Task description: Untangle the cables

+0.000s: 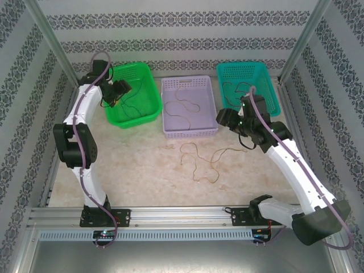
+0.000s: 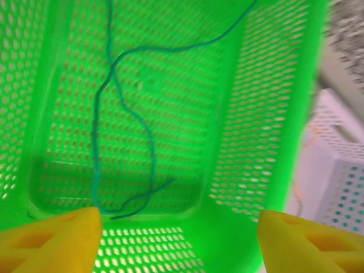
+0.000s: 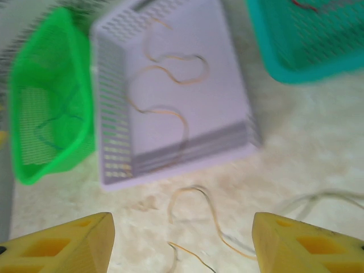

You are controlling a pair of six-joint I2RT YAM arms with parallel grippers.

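Note:
The left gripper swings back off the green basket (image 1: 149, 114) and down onto the cable's near end (image 1: 181, 163) next, since that end lies below and back toward my base.
Thin orange and pale cables (image 1: 199, 159) lie tangled on the table in front of the baskets; their loops (image 3: 196, 219) show blurred in the right wrist view. My right gripper (image 1: 223, 118) hovers open above the table beside the lilac basket (image 1: 189, 129), nothing between its yellow fingers (image 3: 68, 242). That basket holds an orange cable (image 3: 170, 85). My left gripper (image 1: 120, 89) hangs open over the green basket (image 1: 149, 114), where a dark blue-green cable (image 2: 122, 119) lies loose on the floor. Its yellow fingers (image 2: 51, 239) hold nothing.
A teal basket (image 1: 264, 71) at the back right holds a dark cable (image 1: 236, 91). Metal frame posts (image 1: 51, 40) and patterned walls close in both sides. A rail (image 1: 182, 219) runs along the near edge.

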